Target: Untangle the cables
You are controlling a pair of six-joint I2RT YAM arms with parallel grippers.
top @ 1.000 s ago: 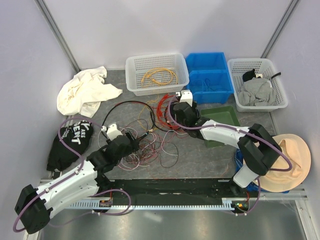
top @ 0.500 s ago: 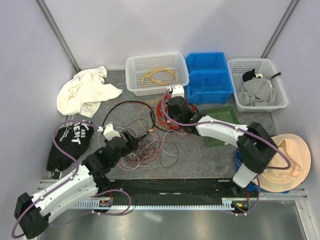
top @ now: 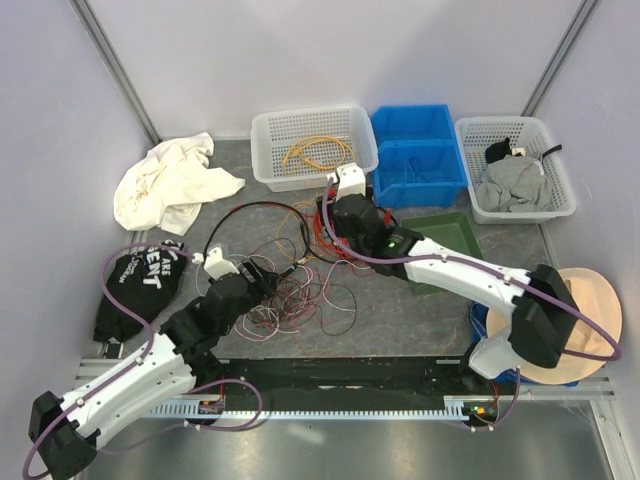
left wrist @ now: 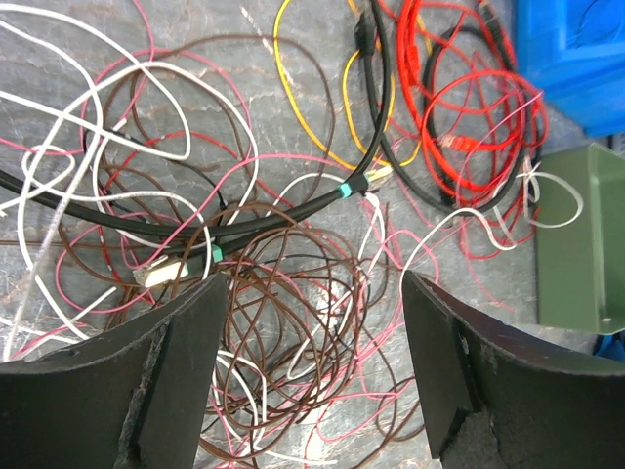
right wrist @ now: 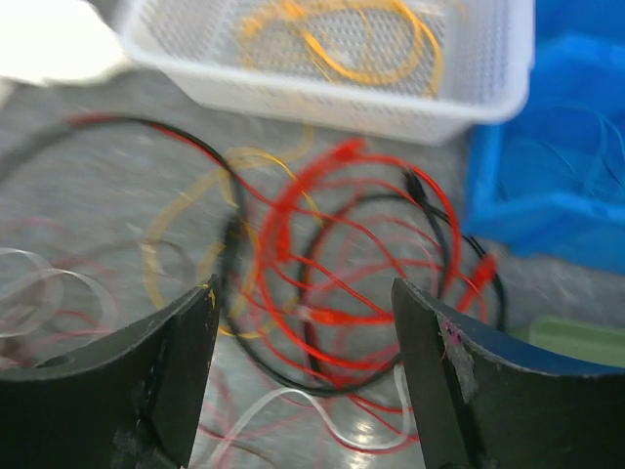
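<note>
I will lower my right gripper to the near part of the red coil [top: 328, 228], because the thick parts of the red coil lie over the black cable there.
The cables [top: 290, 275] lie tangled mid-table: brown, pink and white wires [left wrist: 283, 332], a black cable [left wrist: 293, 200], a yellow one [left wrist: 303, 127] and a red coil [top: 328, 228]. My left gripper [top: 262, 275] hovers over the brown and pink loops, and its wrist view shows it open [left wrist: 312, 293] with nothing between the fingers. Further back, my right gripper [top: 330, 208] hangs above the red coil [right wrist: 361, 264]; it is open [right wrist: 303, 293] and empty. An orange cable [top: 318, 152] lies in the white basket [top: 268, 170].
Along the back stand blue bins [top: 415, 150] and a second white basket [top: 545, 205] with grey cloth. A green tray [top: 440, 240] sits right of the red coil. A white cloth [top: 170, 185], a black garment [top: 140, 285] and a straw hat [top: 585, 320] lie at the sides.
My right arm has swung left and back, bringing its gripper over the red coil. The left arm has shifted only slightly over the tangle.
</note>
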